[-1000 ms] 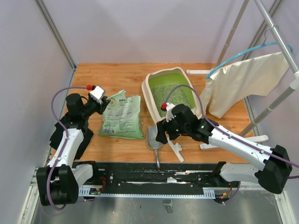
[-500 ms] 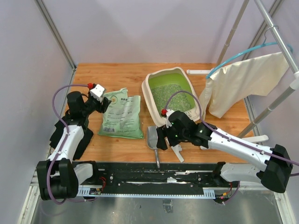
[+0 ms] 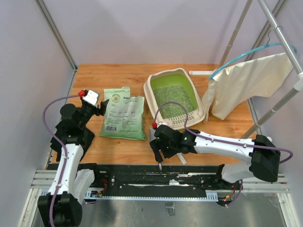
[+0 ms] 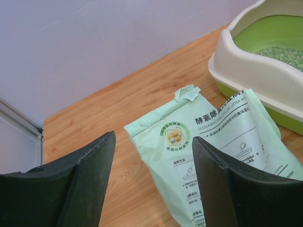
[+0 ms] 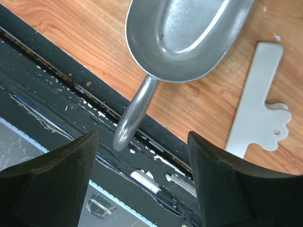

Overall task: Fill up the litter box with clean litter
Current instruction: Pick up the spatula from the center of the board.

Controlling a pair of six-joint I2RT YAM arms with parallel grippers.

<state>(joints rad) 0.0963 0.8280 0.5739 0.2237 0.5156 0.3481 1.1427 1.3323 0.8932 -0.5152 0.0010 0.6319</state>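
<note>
The scoop's handle lies below with its end between the open fingers of the robot's right gripper, so next the gripper will lower them around the scoop's slim handle (image 5: 137, 109) and close.
The cream litter box (image 3: 150, 91) with its green inside stands at the back centre and holds pale green-grey clean litter (image 3: 174, 100). The left wrist view shows its rim (image 4: 251, 71) and some of the litter (image 4: 284, 49). The light green printed bag (image 3: 124, 118) lies flat to its left. My left gripper (image 3: 101, 108) hangs open just left of the bag (image 4: 222, 142), its jaws (image 4: 154, 142) empty. A silver scoop (image 5: 184, 33) lies near the front edge. My right gripper (image 3: 158, 153) is open above its handle (image 5: 137, 113), the handle's end between the jaws (image 5: 142, 137) but untouched.
A flat white plastic piece (image 5: 258, 113) lies right of the scoop. The black rail (image 3: 142, 176) runs along the near table edge under the scoop handle. A beige cloth bag (image 3: 246, 85) hangs from a metal rack at the right.
My left gripper has opened and drawn back left off the bag's edge. My right arm has swung from beside the litter box down toward the near edge, over the scoop handle.
</note>
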